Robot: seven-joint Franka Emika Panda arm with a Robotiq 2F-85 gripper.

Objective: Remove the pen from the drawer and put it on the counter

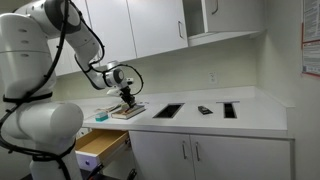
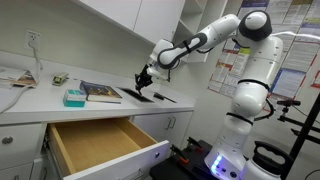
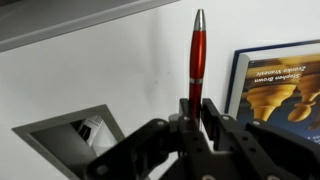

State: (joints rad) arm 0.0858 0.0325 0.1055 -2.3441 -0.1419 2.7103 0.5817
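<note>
I need to move the red pen (image 3: 197, 55) in my gripper down toward the white counter between the book and the hollow next, because that spot on the counter is empty.
My gripper (image 3: 196, 112) is shut on a red pen (image 3: 197, 55) with a silver tip, which sticks out from between the fingers over the white counter (image 3: 120, 80). In both exterior views the gripper (image 1: 128, 95) (image 2: 144, 82) hangs low over the counter (image 1: 260, 112) (image 2: 40, 98), beside a book. The pen is too small to make out there. The drawer (image 2: 95, 140) stands pulled open with its pale wood bottom bare; it also shows in an exterior view (image 1: 100, 143).
A book with a chess-piece cover (image 3: 280, 85) (image 2: 100, 92) (image 1: 127, 111) lies by the gripper. Dark recesses (image 1: 167, 110) (image 1: 229, 109) (image 3: 70, 140) are set in the counter. A teal box (image 2: 74, 97), small items at the wall (image 2: 20, 78) and a dark object (image 1: 204, 110) lie on it.
</note>
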